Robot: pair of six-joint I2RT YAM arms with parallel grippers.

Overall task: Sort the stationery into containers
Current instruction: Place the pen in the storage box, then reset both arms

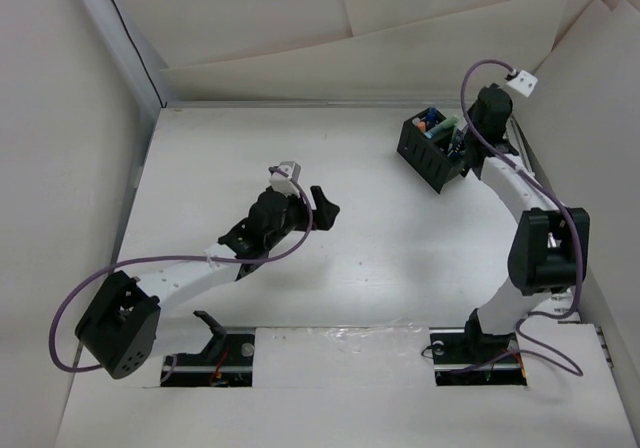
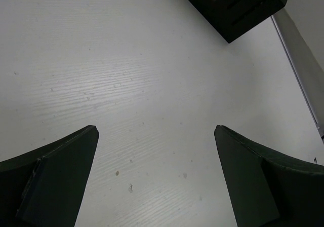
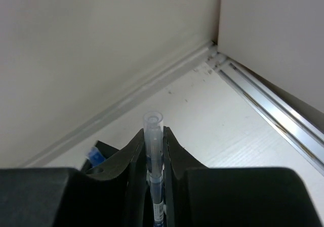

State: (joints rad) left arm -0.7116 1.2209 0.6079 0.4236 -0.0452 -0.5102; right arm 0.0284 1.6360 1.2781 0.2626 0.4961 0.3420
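Note:
My right gripper is holding the pen upright and will move down and to the left in the top view next. It will lower the pen into the organizer's open section (image 1: 456, 147) and let go of it.
The black desk organizer (image 1: 432, 148) stands at the back right of the table, with blue, orange and green pieces showing inside it. Its corner also shows in the left wrist view (image 2: 238, 6). My right gripper (image 1: 462, 136) hangs at the organizer's right side and is shut on a clear-barrelled pen (image 3: 153, 151) that stands upright between its fingers, cap end up. A blue piece (image 3: 94, 155) shows low at the left in the right wrist view. My left gripper (image 1: 318, 208) is open and empty over bare table at mid-left; the jaws stand wide apart (image 2: 157, 136).
White walls close in the table at the back and both sides. A metal rail (image 3: 268, 100) runs along the right wall close behind the right gripper. The arm bases sit at the near edge.

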